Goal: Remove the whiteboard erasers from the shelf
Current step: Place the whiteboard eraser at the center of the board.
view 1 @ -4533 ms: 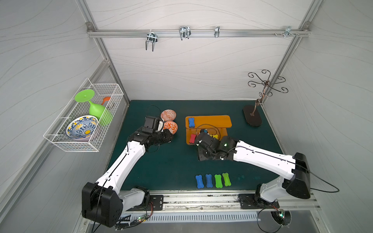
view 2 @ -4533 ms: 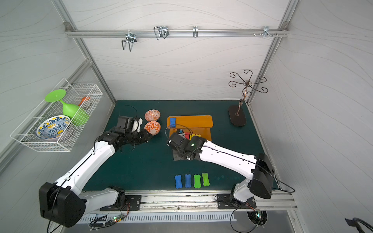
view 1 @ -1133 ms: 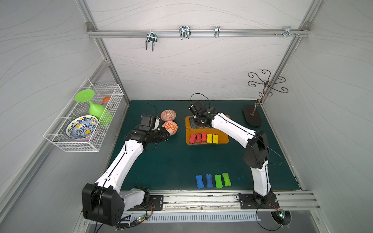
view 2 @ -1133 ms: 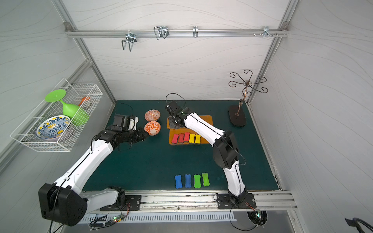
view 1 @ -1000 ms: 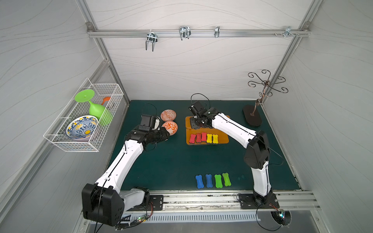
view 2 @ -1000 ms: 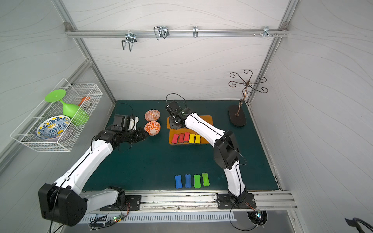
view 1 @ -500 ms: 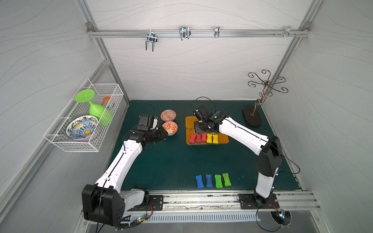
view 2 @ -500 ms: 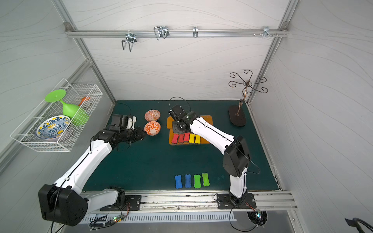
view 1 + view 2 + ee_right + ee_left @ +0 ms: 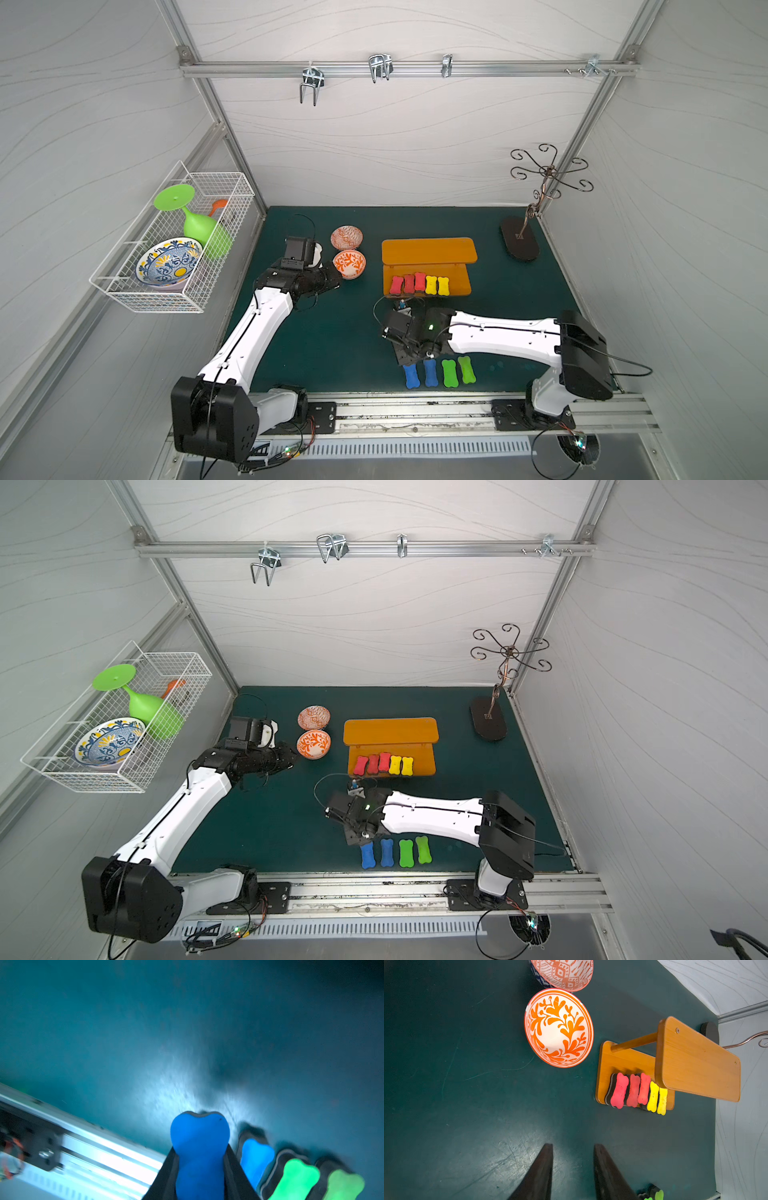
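Observation:
I need to move the blue eraser in my right gripper down and back next, onto the bare mat beside the blue end of the row, and let it go. That spot is empty.
The orange shelf (image 9: 429, 250) stands at the back of the green mat, its top board bare. On its lower board (image 9: 456, 275) lie three red erasers (image 9: 409, 283) and two yellow ones (image 9: 437, 285), which the left wrist view shows too. My right gripper (image 9: 200, 1151) is shut on a blue eraser (image 9: 199, 1138), low over the mat's front. In both top views the gripper (image 9: 404, 358) hides that eraser. Beside it lie two blue erasers (image 9: 430, 372) and two green ones (image 9: 449, 372). My left gripper (image 9: 573, 1147) is open and empty near the orange bowl.
Two patterned bowls (image 9: 350, 264) (image 9: 347, 237) sit left of the shelf. A white wire basket (image 9: 174, 291) on the left wall holds a green glass and a blue bowl. A dark metal stand (image 9: 519, 245) is at the back right. The metal rail (image 9: 415, 411) runs along the front.
My right arm has swung from the shelf's top board to the front of the mat with the blue eraser, leaving that board bare. The left arm has barely moved.

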`<state>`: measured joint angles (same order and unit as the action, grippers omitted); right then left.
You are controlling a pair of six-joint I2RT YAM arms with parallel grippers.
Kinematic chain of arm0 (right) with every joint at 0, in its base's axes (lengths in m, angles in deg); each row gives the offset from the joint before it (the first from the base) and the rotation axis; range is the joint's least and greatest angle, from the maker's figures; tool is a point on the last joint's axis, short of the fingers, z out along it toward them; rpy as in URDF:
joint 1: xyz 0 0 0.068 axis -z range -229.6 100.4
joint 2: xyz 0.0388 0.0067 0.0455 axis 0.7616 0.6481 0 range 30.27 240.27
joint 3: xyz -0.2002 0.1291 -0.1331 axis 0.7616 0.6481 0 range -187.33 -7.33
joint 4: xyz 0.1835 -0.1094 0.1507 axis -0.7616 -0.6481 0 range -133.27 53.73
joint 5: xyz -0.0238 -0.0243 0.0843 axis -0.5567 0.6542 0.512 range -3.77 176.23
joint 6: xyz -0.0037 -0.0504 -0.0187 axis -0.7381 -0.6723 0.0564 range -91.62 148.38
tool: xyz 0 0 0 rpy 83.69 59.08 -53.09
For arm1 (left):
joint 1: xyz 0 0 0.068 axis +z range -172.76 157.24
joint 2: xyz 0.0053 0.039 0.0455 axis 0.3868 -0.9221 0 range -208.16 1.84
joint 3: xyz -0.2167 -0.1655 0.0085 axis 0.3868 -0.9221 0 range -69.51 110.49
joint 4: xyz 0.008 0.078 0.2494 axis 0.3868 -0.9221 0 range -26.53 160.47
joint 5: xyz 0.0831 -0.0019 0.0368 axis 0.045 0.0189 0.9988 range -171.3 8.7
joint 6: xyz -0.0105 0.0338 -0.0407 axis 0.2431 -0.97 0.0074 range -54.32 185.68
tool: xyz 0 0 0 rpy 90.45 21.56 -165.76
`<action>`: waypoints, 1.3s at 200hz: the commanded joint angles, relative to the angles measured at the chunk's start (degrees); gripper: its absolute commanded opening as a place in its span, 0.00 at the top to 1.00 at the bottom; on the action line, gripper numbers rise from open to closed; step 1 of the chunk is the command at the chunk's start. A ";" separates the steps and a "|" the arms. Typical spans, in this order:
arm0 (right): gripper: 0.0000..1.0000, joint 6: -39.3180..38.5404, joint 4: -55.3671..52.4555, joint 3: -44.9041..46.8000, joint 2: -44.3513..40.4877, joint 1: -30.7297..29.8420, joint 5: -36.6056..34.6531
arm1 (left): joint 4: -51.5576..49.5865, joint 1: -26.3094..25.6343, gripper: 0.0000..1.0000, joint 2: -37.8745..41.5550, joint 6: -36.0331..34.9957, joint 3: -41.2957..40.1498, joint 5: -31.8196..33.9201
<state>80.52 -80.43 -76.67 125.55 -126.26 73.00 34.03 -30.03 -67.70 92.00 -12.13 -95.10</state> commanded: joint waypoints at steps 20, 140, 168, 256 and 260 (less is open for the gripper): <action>0.95 5.92 0.71 -3.38 5.35 -3.92 -1.51 | 1.38 0.24 0.63 -0.13 -0.49 0.37 1.98; 0.83 6.26 0.81 -7.78 15.01 -1.94 4.38 | 0.86 0.42 0.63 0.01 -0.67 0.63 2.81; 0.76 6.13 2.69 -6.95 15.77 -0.94 7.17 | 1.03 0.45 0.63 0.25 -0.66 0.53 2.47; 0.59 5.82 3.34 -6.90 15.64 -0.05 8.80 | 1.03 0.43 0.63 1.91 -0.61 0.25 2.82; 0.58 5.87 3.15 -6.96 15.46 -0.13 8.68 | 1.10 0.42 0.63 1.99 -0.57 0.19 2.82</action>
<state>86.01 -77.15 -83.30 140.39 -126.35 81.24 33.92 -29.87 -67.18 91.81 -12.26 -92.63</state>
